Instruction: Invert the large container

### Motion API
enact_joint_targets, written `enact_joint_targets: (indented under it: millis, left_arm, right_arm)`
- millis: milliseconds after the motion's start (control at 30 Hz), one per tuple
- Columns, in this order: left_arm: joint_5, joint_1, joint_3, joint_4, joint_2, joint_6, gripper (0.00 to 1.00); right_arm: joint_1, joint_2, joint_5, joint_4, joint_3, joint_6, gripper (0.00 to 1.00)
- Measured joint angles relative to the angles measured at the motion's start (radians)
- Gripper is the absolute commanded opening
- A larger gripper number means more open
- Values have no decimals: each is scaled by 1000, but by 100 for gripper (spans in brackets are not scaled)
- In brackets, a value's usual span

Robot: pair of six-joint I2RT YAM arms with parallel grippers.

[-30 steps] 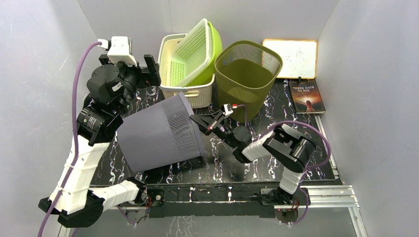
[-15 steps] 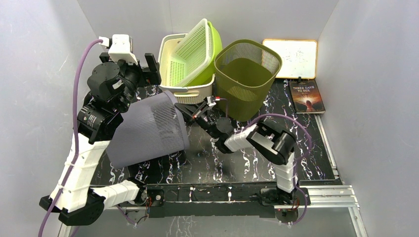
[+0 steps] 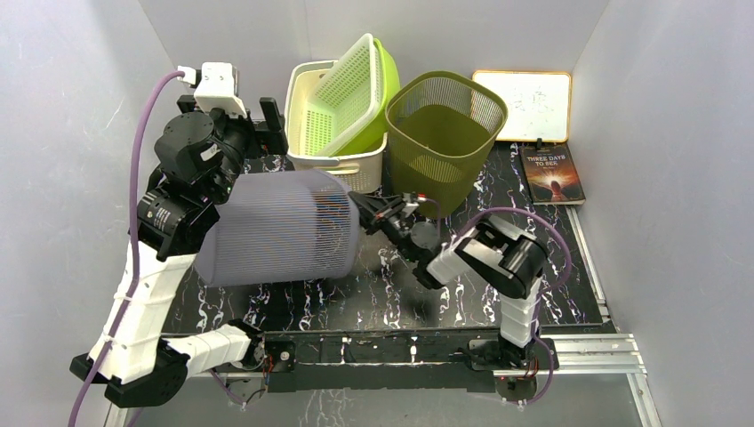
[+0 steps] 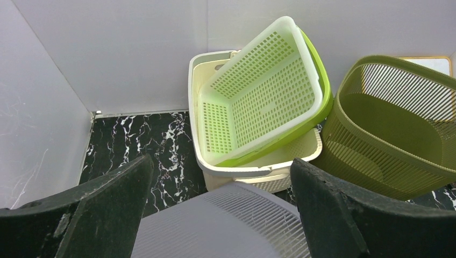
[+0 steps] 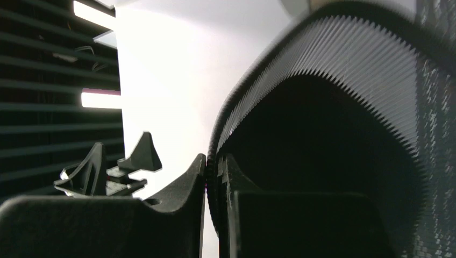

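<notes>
I should next lower my right gripper, with the container's rim toward the black marble table, and move toward the right in the top view, because the container's opening faces sideways.
The large grey ribbed container (image 3: 276,227) lies on its side over the black marble table, with its mouth to the right. My right gripper (image 3: 360,212) is shut on the container's rim, one finger inside and one outside. In the right wrist view the rim (image 5: 322,80) runs between the pinched jaws of that gripper (image 5: 215,161). My left gripper (image 3: 233,167) is open above the container's closed end. In the left wrist view its fingers (image 4: 107,204) straddle the grey wall (image 4: 231,226). I cannot tell whether they touch it.
A cream basket (image 3: 313,160) with a pale green basket (image 3: 356,89) tilted in it stands at the back. An olive bin (image 3: 445,133) stands right of them, close to the right arm. A whiteboard (image 3: 525,105) and a book (image 3: 553,176) lie at the back right.
The container swung from tilted to lying level on its side, with its mouth to the right. The right gripper kept its hold on the rim and moved with it.
</notes>
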Motion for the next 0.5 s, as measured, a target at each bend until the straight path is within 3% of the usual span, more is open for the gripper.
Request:
enact_joint_targets:
  millis: [200, 467, 500]
  left_arm:
    - [0, 0, -3, 0, 0, -1, 98]
    - [9, 0, -26, 6, 1, -9, 98]
    - [11, 0, -31, 6, 1, -11, 98]
  right_arm:
    - [-111, -53, 28, -5, -192, 31, 0]
    - [-120, -54, 3, -4, -290, 35, 0]
    - [-120, -54, 2, -3, -296, 31, 4]
